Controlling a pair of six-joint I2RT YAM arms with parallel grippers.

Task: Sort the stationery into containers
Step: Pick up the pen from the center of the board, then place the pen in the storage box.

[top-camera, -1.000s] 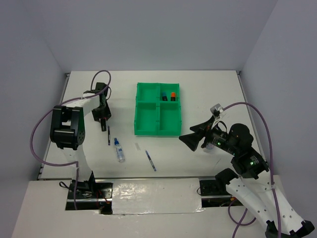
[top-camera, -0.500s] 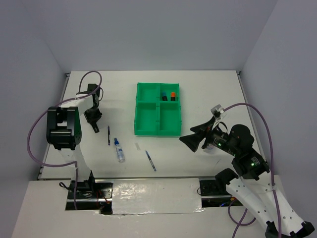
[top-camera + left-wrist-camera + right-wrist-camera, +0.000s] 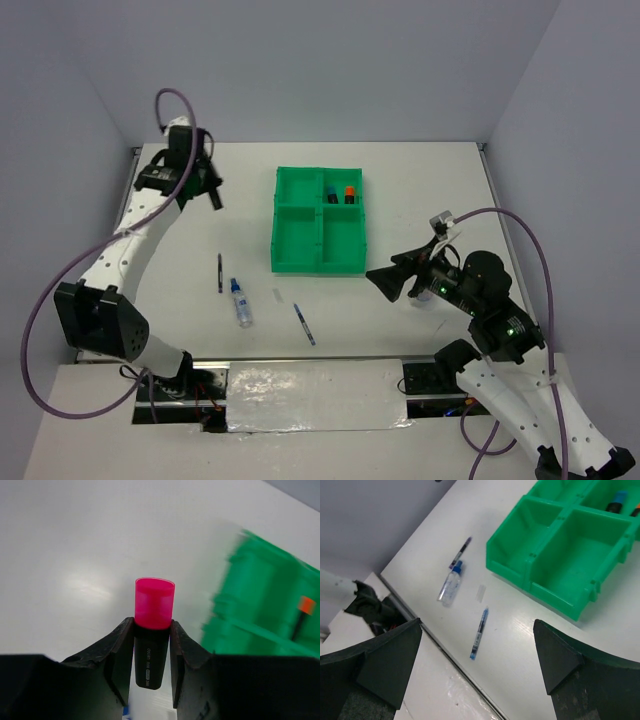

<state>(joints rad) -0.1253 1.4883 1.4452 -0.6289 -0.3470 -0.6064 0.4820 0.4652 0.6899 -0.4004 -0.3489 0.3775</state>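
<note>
My left gripper will next swing to the right in the top view, then lower the black marker into a far section of the tray, where other capped markers lie.
My left gripper (image 3: 152, 632) is shut on a black marker with a pink-red cap (image 3: 154, 611), which sticks out past the fingertips, held above the table. From above, this gripper (image 3: 212, 194) hangs left of the green four-compartment tray (image 3: 298, 237). A blue-capped marker (image 3: 331, 193) and an orange-red-capped marker (image 3: 350, 192) lie in the tray's far right compartment. On the table lie a thin black pen (image 3: 220, 272), a clear blue-capped bottle (image 3: 240, 302) and a blue pen (image 3: 304, 324). My right gripper (image 3: 385, 283) is open and empty, right of the tray's near corner, with the blue pen (image 3: 479, 633) below it.
A small clear strip (image 3: 277, 296) lies between the bottle and the blue pen. In the right wrist view, the table's near edge (image 3: 435, 635) runs close to the bottle (image 3: 450, 584) and the blue pen (image 3: 460, 552). Walls enclose the table on three sides.
The left arm has risen from the table beside the black pen and stretched toward the far left, gripper now high beside the tray. The right arm has barely shifted.
</note>
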